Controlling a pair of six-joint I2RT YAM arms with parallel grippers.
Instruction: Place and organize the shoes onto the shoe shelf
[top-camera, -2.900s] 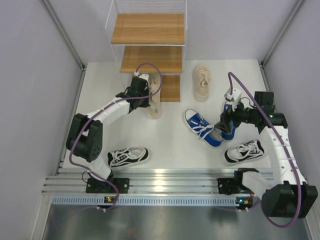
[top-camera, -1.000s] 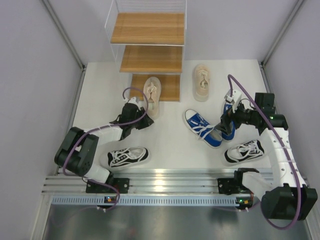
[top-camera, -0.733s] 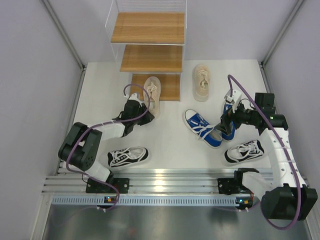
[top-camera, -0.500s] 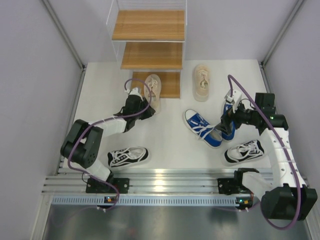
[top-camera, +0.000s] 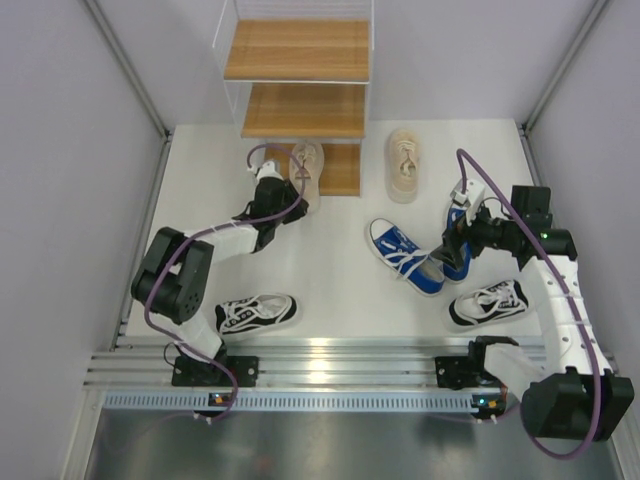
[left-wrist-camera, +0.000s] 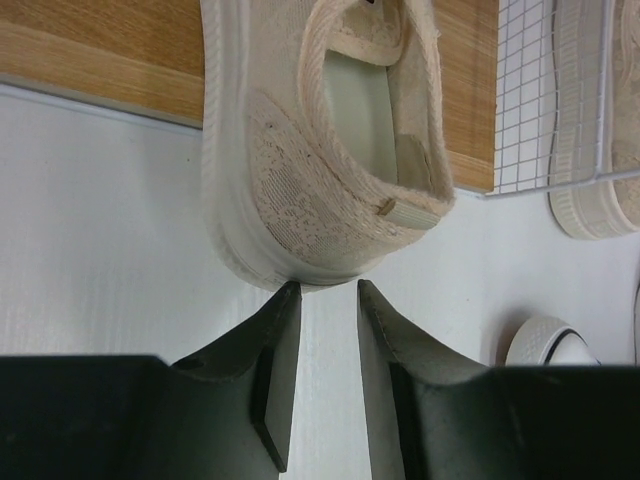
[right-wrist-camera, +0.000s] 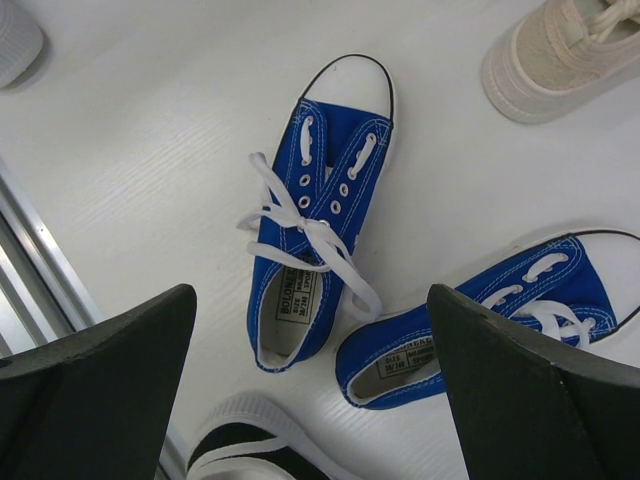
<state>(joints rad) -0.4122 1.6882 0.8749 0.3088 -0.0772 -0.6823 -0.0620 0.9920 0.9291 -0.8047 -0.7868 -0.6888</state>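
Note:
My right gripper moves outward past the blue shoes and down onto the second beige shoe's heel (top-camera: 403, 190) (right-wrist-camera: 545, 60) next, because that shoe still lies beside the shelf.
A beige shoe (top-camera: 306, 166) (left-wrist-camera: 300, 180) lies toe-first on the lowest board (top-camera: 342, 172) of the shoe shelf, its heel still over the white floor. My left gripper (top-camera: 290, 203) (left-wrist-camera: 328, 288) is behind that heel. Its fingertips touch the sole rim, and the jaws stand narrowly apart with nothing between them. My right gripper (top-camera: 448, 243) (right-wrist-camera: 310, 295) hangs wide open above the two blue shoes (right-wrist-camera: 310, 260) (right-wrist-camera: 490, 320), holding nothing. The second beige shoe (top-camera: 403, 163) lies right of the shelf.
Black-and-white shoes lie near the front rail at left (top-camera: 256, 312) and right (top-camera: 490, 302). The middle board (top-camera: 305, 110) and top board (top-camera: 297, 50) carry nothing. White wire mesh (left-wrist-camera: 540, 100) bounds the shelf's right side. Grey walls close in both sides.
My left gripper has moved away from me toward the shelf, pushing the beige shoe by its heel further onto the lowest board. The right arm has stayed still.

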